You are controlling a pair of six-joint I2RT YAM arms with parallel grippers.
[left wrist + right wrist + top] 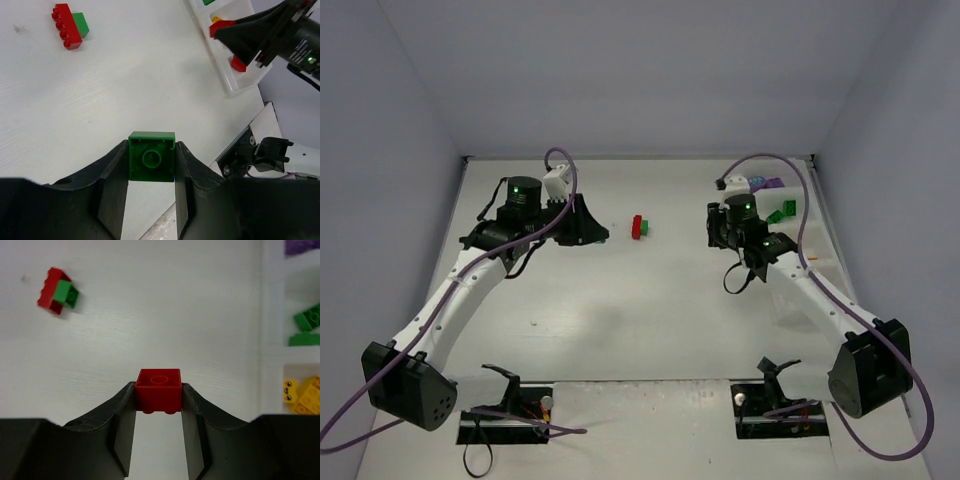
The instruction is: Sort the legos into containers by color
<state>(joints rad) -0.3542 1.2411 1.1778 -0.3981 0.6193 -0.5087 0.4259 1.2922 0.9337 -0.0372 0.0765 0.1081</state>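
The near-end bin (792, 307) holds a red piece, so I will move my right gripper back, to the right in the top view, over that bin and let go of the red lego.
My left gripper (151, 150) is shut on a green lego (151, 157), held above the white table with its hollow underside facing the camera. My right gripper (159, 390) is shut on a red lego (159, 387), studs pointing down. In the top view the left gripper (592, 233) sits left of centre and the right gripper (715, 226) right of centre. Between them on the table lies a red lego joined to a green one (640, 227) (70, 26) (57, 290). The containers (272, 315) (790, 195) stand at the far right, beside the right gripper.
The container bins hold purple legos (302, 246), green legos (307, 322) and yellow legos (305, 395); another red piece (238, 64) shows in a bin. Grey walls enclose the table on three sides. Both arm bases and cables sit along the near edge.
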